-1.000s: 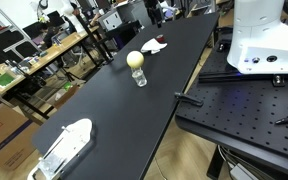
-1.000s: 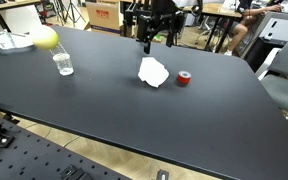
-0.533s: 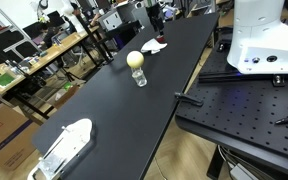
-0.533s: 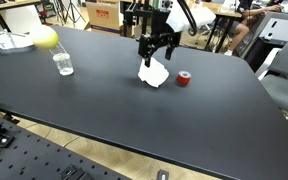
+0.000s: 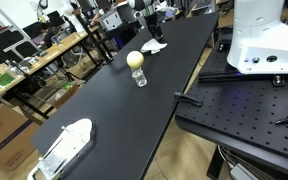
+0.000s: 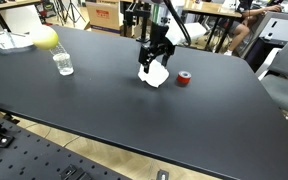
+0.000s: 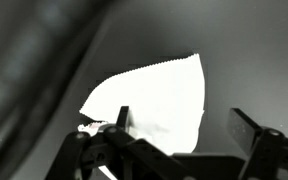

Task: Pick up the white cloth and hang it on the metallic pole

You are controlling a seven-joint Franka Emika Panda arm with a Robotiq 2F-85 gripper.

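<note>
One fingertip stands past the cloth's edge, so my gripper moves, open, toward the left in the wrist view over the cloth's middle [image 6: 153, 74] [image 7: 154, 124] next and closes on it.
The white cloth [image 6: 156, 75] lies crumpled on the black table [image 6: 104, 110], also seen in an exterior view [image 5: 155, 46]. My gripper [image 6: 154, 61] hangs open just above the cloth, its fingers straddling the cloth's upper part. In the wrist view the cloth [image 7: 154, 95] fills the middle, with my open gripper [image 7: 184, 130] over its lower right part, and nothing is held. I cannot pick out a metallic pole with certainty in any view.
A small red object [image 6: 184, 79] lies just right of the cloth. A clear glass [image 6: 63, 64] and a yellow ball [image 6: 46, 38] stand at the table's left. A white object [image 5: 66, 145] lies at the near end. Benches and clutter surround the table.
My gripper has come down from above the far table edge to just over the cloth, still open. The cloth has not moved.
</note>
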